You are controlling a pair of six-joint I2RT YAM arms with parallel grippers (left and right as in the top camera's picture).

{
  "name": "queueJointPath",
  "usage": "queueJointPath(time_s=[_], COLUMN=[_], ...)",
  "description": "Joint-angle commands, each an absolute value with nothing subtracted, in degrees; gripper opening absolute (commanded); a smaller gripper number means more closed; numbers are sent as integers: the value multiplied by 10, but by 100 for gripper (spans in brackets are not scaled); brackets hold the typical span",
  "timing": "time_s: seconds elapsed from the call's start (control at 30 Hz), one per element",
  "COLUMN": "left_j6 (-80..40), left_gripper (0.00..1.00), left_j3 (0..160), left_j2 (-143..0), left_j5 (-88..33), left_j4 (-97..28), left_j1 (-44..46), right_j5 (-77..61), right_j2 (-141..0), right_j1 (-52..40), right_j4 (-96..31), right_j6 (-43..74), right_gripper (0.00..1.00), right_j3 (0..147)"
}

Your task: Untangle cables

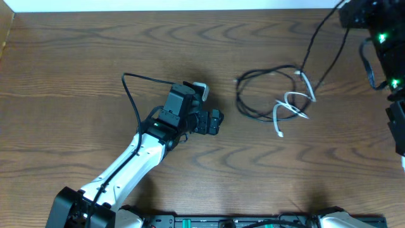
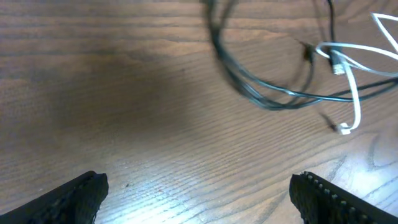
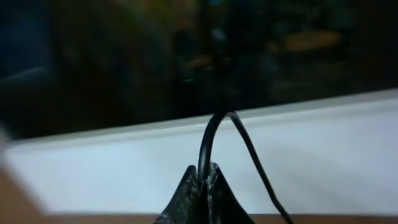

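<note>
I will next swing the held loop to the left in the overhead view with my right gripper and let it go, because the black tangle [image 1: 288,104] is on that side.
A tangle of thin black cables [image 1: 248,109] and a shorter white cable [image 1: 292,97] lies on the wooden table right of centre. In the left wrist view the black loops [image 2: 261,99] and the white cable [image 2: 355,93] lie ahead, up and to the right. My left gripper [image 1: 217,121] stands open just left of the tangle, with bare wood between its fingertips [image 2: 199,193]. My right gripper [image 1: 347,12] is raised at the far right corner. It is shut [image 3: 205,174] on a black cable [image 3: 208,140] that runs down to the tangle.
The table's [image 1: 95,63] far edge meets a white wall at the top. The left arm's own thicker black wire [image 1: 130,88] arcs over the wood behind its wrist. The right arm's body [image 1: 392,76] stands along the right edge.
</note>
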State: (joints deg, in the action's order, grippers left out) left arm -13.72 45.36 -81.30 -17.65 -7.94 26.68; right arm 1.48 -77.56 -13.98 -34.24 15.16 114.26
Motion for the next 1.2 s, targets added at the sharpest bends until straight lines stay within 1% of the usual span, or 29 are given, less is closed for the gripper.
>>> queueJointPath(time_s=[0.0, 0.1, 0.2, 0.27, 0.33, 0.47, 0.53, 0.67, 0.77, 0.97, 1.17], left_j6=[-140, -140, -140, -140, -144, -240, -278, -319, -321, -320, -321], left_gripper=[98, 98, 98, 98, 98, 98, 98, 98, 98, 98, 98], left_j3=[455, 455, 455, 455, 455, 455, 455, 455, 455, 455, 455], left_j2=[-811, -806, -800, -797, -797, -797, -797, -797, -797, -797, -797], left_j5=[-175, -175, -181, -229, -305, -423, -453, -457, -444, -433, -433], left_j4=[-66, -51, -28, 11, 72, 220, 284, 382, 420, 443, 458], left_j1=[266, 266, 266, 266, 266, 266, 266, 271, 277, 294, 300], right_j5=[-135, -183, -196, -218, -255, -282, -283, -309, -319, -322, -335], right_j2=[-786, -795, -804, -809, -813, -814, -814, -814, -814, -814, -814], right_j1=[-138, -138, -138, -138, -138, -139, -139, -139, -138, -140, -140], right_j4=[-334, -336, -343, -342, -335, -320, -311, -284, -261, -205, -201], right_j6=[162, 136, 136, 137, 137, 152, 165, 205, 254, 329, 378], right_gripper=[1, 1, 1, 1, 1, 1, 1, 1, 1, 1, 1], right_j3=[1148, 1148, 1148, 1148, 1148, 1148, 1148, 1148, 1148, 1148, 1148])
